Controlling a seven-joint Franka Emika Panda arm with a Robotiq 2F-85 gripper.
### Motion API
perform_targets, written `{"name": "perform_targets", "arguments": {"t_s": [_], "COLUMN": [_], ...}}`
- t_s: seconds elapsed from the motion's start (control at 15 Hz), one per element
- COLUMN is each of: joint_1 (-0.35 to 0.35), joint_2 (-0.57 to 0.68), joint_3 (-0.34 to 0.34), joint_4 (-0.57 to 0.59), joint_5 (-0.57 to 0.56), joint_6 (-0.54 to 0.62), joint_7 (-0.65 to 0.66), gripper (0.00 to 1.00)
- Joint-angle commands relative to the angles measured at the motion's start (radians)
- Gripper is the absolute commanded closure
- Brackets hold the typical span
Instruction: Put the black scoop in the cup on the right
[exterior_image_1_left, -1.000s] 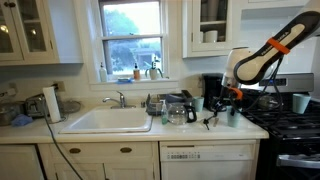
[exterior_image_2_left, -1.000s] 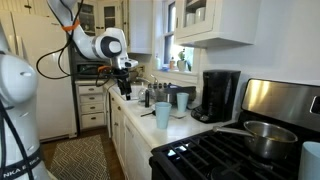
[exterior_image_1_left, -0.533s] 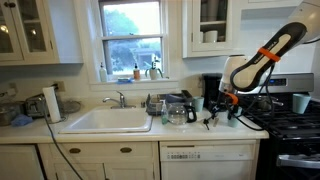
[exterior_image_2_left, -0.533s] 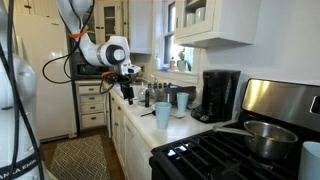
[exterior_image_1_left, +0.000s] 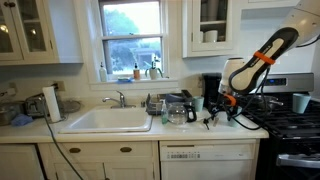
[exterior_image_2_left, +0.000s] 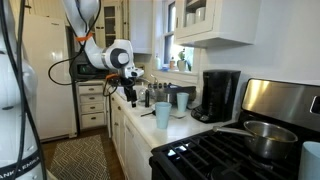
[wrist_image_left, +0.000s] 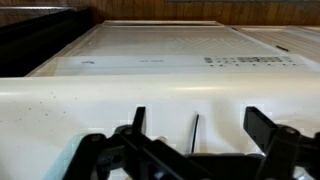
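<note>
The robot will lower its gripper outward, away from the counter's front edge, around the thin black handle (wrist_image_left: 194, 133) and close, since that handle is still lower and farther out than its open fingers.
The black scoop (exterior_image_1_left: 205, 121) rests on the white counter near its front edge. In the wrist view its thin handle (wrist_image_left: 194, 134) shows in the gap between my fingers, but is still lower and farther out than they are. My gripper (exterior_image_1_left: 228, 102) hangs just above the counter beside the scoop, open, with both fingers wide apart (wrist_image_left: 200, 135). It also shows in an exterior view (exterior_image_2_left: 130, 88). The cup on the right (exterior_image_1_left: 237, 112) is pale teal and stands next to the stove, and shows in an exterior view (exterior_image_2_left: 162, 115). A second teal cup (exterior_image_1_left: 197, 103) stands further back (exterior_image_2_left: 182, 100).
A black coffee maker (exterior_image_2_left: 220, 95) stands against the wall. The stove (exterior_image_2_left: 230, 155) holds a metal pot (exterior_image_2_left: 262, 138). A sink (exterior_image_1_left: 108, 120) and a glass carafe (exterior_image_1_left: 178, 110) lie along the counter. The dishwasher top (wrist_image_left: 160, 60) sits below the counter edge.
My gripper has come down towards the counter and the scoop, and the arm has bent lower. The scoop and cups have not moved.
</note>
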Motion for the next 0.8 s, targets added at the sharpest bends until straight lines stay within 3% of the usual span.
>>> {"name": "perform_targets", "arguments": {"t_s": [0.0,0.73], "joint_1": [0.020,0.156], "joint_2": [0.138,0.388], "joint_3": [-0.045,-0.176], "joint_4": [0.091,0.295], "joint_5": [-0.054,-0.004], "joint_6": [0.045,0.112], "joint_7": [0.080,0.047], "gripper": [0.00,0.00]}}
